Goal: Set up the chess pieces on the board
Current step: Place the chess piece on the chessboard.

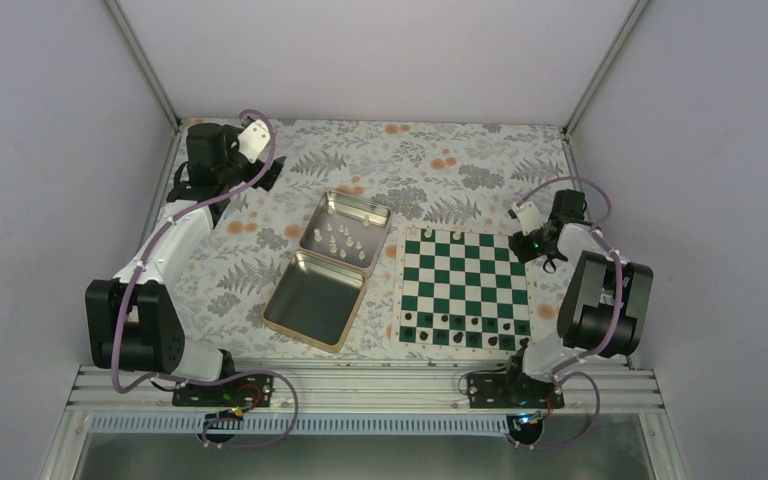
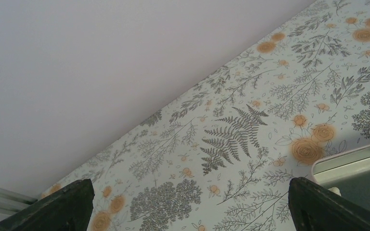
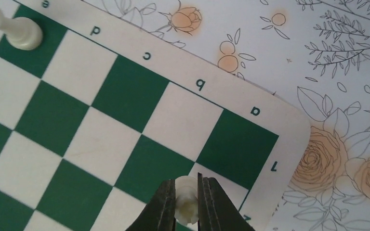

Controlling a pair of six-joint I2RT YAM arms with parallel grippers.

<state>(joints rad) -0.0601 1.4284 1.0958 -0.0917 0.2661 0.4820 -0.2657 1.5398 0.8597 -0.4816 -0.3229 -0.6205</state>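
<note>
The right gripper shifts outward and lowers to the empty green corner square (image 3: 237,148) next, to release the cream rook there.
The green and white board (image 1: 465,285) lies on the right of the table. My right gripper (image 3: 186,182) is shut on a cream-white chess piece (image 3: 187,206) with a notched top, held just above the board (image 3: 125,91) near its a-file corner. Another cream piece (image 3: 21,31) stands on a back-row square, and the top view shows two such pieces (image 1: 427,232) on the far row. More cream pieces (image 1: 345,240) lie in the open tin's lid. My left gripper (image 2: 190,185) is open over the floral cloth at the back left, holding nothing.
The silver hinged tin (image 1: 315,300) lies open left of the board, and its rim (image 2: 351,161) shows at the right of the left wrist view. Small dark pieces (image 1: 460,338) line the board's near rows. Enclosure walls stand close behind the left gripper (image 1: 268,176).
</note>
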